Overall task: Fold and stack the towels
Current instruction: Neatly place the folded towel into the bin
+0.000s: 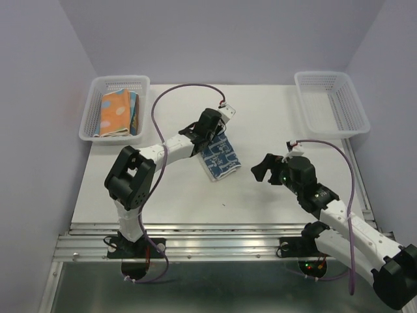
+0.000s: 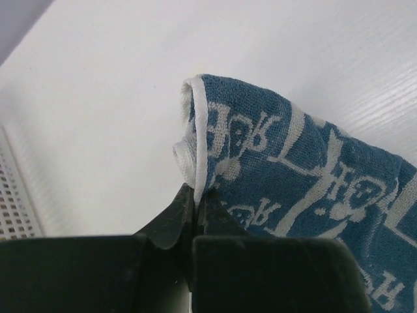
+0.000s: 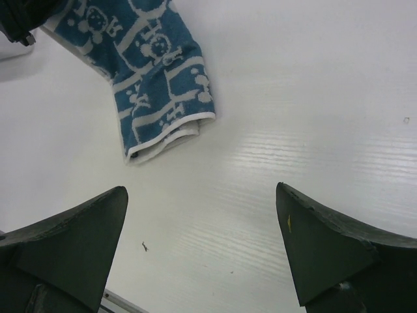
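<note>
The towel is folded, so my left gripper will next lift, move over the orange-topped stack to its left in the top view, and let go.
A folded blue-white patterned towel lies near the middle of the white table. My left gripper is shut on its white-hemmed far-left edge, and the wrist view shows the hem pinched between the black fingers while the towel spreads to the right. My right gripper hovers open to the right of the towel, nothing between its fingers, with the towel ahead at upper left. Folded towels, orange with pale dots on top, sit stacked in the left basket.
A second white mesh basket stands at the back right with nothing in it. Purple cables loop off both arms. A metal rail runs along the table's near edge. A mesh basket wall shows at the left of the left wrist view.
</note>
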{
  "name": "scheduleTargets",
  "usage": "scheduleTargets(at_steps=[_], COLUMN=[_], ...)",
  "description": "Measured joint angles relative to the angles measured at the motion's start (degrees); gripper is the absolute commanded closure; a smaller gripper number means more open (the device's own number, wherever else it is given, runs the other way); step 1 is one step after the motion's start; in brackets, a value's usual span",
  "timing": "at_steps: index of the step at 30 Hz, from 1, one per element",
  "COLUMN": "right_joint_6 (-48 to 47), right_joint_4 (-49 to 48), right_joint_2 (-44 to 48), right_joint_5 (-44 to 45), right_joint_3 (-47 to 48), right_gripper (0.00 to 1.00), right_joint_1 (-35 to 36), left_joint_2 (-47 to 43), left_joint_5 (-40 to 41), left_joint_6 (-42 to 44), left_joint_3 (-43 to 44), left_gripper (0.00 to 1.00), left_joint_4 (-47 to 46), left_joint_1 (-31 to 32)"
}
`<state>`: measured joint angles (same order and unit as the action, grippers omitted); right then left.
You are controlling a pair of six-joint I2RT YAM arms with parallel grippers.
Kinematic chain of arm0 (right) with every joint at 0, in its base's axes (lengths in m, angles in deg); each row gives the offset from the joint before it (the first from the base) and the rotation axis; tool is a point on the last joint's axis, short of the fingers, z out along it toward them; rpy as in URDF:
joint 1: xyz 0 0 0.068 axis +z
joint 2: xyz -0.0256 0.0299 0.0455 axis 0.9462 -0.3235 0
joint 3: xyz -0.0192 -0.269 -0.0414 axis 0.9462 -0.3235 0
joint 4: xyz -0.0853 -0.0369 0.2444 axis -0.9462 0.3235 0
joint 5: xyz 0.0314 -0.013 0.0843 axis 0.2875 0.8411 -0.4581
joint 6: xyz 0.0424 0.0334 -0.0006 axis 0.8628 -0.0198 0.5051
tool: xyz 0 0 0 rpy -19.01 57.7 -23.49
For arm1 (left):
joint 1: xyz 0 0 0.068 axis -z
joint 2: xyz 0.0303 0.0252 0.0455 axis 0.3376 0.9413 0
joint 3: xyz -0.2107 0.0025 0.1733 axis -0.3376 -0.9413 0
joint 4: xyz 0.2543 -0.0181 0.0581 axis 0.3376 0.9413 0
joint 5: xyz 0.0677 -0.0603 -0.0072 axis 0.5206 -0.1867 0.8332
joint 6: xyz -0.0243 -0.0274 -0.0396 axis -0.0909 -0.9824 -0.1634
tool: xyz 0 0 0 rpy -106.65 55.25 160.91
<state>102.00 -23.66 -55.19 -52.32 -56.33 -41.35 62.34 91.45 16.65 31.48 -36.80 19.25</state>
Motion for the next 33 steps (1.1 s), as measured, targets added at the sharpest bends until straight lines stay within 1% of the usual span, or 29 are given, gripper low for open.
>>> scheduleTargets(at_steps=[2, 3, 9, 11, 15, 16, 17, 21, 22, 24, 27, 29, 30, 33], right_joint_6=[0.24, 0.28, 0.87, 1.14, 2.03, 2.21, 2.32, 2.54, 2.56, 2.8, 3.52, 4.07, 4.39, 5.07], right_joint_4=[0.92, 1.27, 3.56, 4.39, 6.08, 6.58, 6.75, 7.58, 7.8, 8.11, 8.74, 9.38, 10.03, 10.73], right_joint_2=[0.94, 1.27, 2.99, 3.56, 4.94, 5.35, 5.46, 6.05, 6.05, 5.97, 5.4, 4.42, 3.43, 1.55], right_joint_5=[1.7, 2.21, 6.58, 8.09, 11.41, 12.48, 12.9, 15.61, 16.65, 18.03, 20.39, 21.81, 22.56, 23.67], right_joint_3=[-0.02, -0.02, -0.02, -0.07, -0.57, -0.57, -0.57, -0.57, -0.57, -0.57, -0.57, -0.57, -0.55, -0.5], right_gripper=[0.0, 0.0, 0.0, 0.0, 0.0, 0.0, 0.0, 0.0, 0.0, 0.0, 0.0, 0.0, 0.0, 0.0], right_joint_1=[0.0, 0.0, 0.0, 0.0, 0.0, 0.0, 0.0, 0.0, 0.0, 0.0, 0.0, 0.0, 0.0, 0.0], left_joint_2=[1.62, 1.7, 1.01, 0.11, -3.13, -5.95, -7.69, -19.45, -21.11, -27.76, -36.81, -42.47, -43.89, -47.34], left_joint_5=[-2.1, -2.82, -10.62, -12.9, -16.74, -19.06, -19.78, -22.93, -23.39, -24.5, -25.44, -26.23, -26.21, -26.14], left_joint_6=[5.44, 6.86, 22.01, 27.19, 34.14, 36.24, 37.0, 43.54, 45.03, 48.5, 52.76, 56.0, 57.07, 61.46], left_joint_3=[1.62, 1.68, 1.68, 1.68, 0.94, -1.31, -2.47, -6.93, -7.39, -10.45, -18.32, -23.91, -25.14, -28.2], left_gripper=[1.0, 1.0, 1.0, 1.0, 1.0, 1.0, 1.0, 1.0, 1.0, 1.0, 1.0, 1.0, 1.0, 1.0], left_joint_4=[-0.37, -0.37, 0.92, 3.39, 8.87, 9.27, 9.88, 14.91, 15.37, 15.41, 14.67, 15.08, 15.72, 16.72], left_joint_1=[0.0, 0.0, -0.11, -0.59, -2.97, -5.05, -6.21, -13.99, -14.86, -17.14, -18.91, -21.31, -22.23, -29.7])
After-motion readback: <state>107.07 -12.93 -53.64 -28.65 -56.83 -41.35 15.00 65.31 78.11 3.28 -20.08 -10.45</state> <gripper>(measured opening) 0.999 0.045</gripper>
